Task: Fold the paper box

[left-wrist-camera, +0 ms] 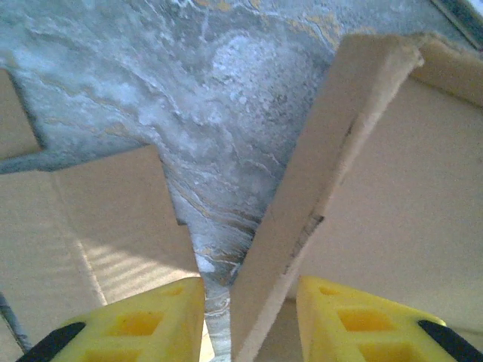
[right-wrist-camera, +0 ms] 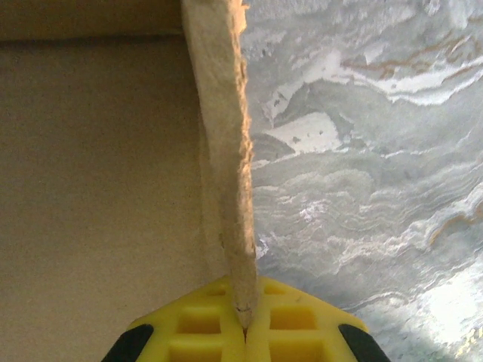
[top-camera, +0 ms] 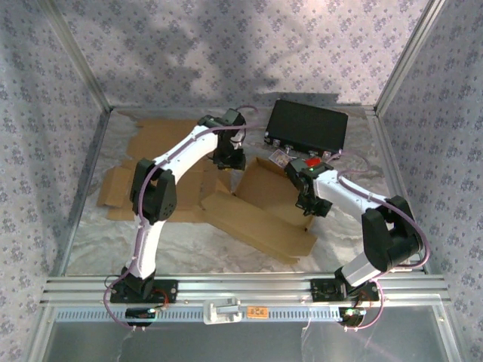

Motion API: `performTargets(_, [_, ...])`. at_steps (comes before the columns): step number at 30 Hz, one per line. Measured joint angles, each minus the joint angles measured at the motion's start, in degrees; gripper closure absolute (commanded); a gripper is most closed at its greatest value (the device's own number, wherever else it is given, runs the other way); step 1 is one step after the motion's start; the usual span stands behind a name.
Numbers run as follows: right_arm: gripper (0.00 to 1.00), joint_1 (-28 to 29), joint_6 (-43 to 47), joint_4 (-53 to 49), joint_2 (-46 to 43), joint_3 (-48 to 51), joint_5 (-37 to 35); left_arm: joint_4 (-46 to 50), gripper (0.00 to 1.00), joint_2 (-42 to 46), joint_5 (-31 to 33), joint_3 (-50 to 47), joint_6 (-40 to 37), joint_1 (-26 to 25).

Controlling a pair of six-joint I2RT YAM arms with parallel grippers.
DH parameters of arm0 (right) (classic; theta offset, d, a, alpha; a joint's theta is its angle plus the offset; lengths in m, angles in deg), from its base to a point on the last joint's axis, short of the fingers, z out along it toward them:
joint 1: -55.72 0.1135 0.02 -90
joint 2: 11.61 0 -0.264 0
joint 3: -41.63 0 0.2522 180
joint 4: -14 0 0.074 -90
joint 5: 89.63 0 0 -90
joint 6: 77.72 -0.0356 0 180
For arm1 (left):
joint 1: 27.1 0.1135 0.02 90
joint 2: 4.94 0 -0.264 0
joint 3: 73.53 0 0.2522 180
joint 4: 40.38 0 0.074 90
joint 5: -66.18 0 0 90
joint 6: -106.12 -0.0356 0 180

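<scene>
The box [top-camera: 256, 204] lies crooked, so I will next pull the thin edge of the box's side in my right gripper to the left to turn the box straighter and then release it.
The paper box [top-camera: 256, 204] is brown cardboard, partly raised in the middle of the table, with a separate flat cardboard sheet lying to the left. My left gripper [top-camera: 228, 157] stands at the box's far left corner. In the left wrist view its yellow fingers [left-wrist-camera: 151, 320] are apart, and an upright cardboard wall [left-wrist-camera: 332, 151] passes between them with a gap on each side. My right gripper [top-camera: 309, 202] is at the box's right edge. In the right wrist view it [right-wrist-camera: 244, 324] is shut on the thin edge of a raised cardboard wall [right-wrist-camera: 223, 151].
A black case [top-camera: 308, 126] lies at the back right, with a small red item [top-camera: 312, 161] in front of it. Flat cardboard panels [top-camera: 151, 139] cover the back left of the marbled table [top-camera: 113, 234]. Patterned walls enclose three sides, and an aluminium rail [top-camera: 241, 286] runs along the front.
</scene>
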Motion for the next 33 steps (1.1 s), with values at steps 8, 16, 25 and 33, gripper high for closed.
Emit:
performTargets(8, [1.00, -6.29, -4.20, 0.20, -1.31, 4.50, 8.22, 1.07, 0.63, 8.70, 10.40, 0.00, 3.72, 0.15])
performTargets(16, [1.00, -7.19, -7.54, 1.77, -1.22, 4.50, 14.19, -0.20, 0.70, 31.26, 15.41, -13.11, 8.44, 7.74])
performTargets(25, [1.00, -5.51, -13.42, 3.54, -0.61, 4.39, 16.61, -8.37, 0.84, 41.68, 4.76, -46.66, 16.94, 11.67])
performTargets(33, [1.00, -0.22, -21.64, 5.73, 0.42, 3.89, 18.97, -18.58, 0.70, 45.68, -2.97, -57.81, 24.44, 11.39])
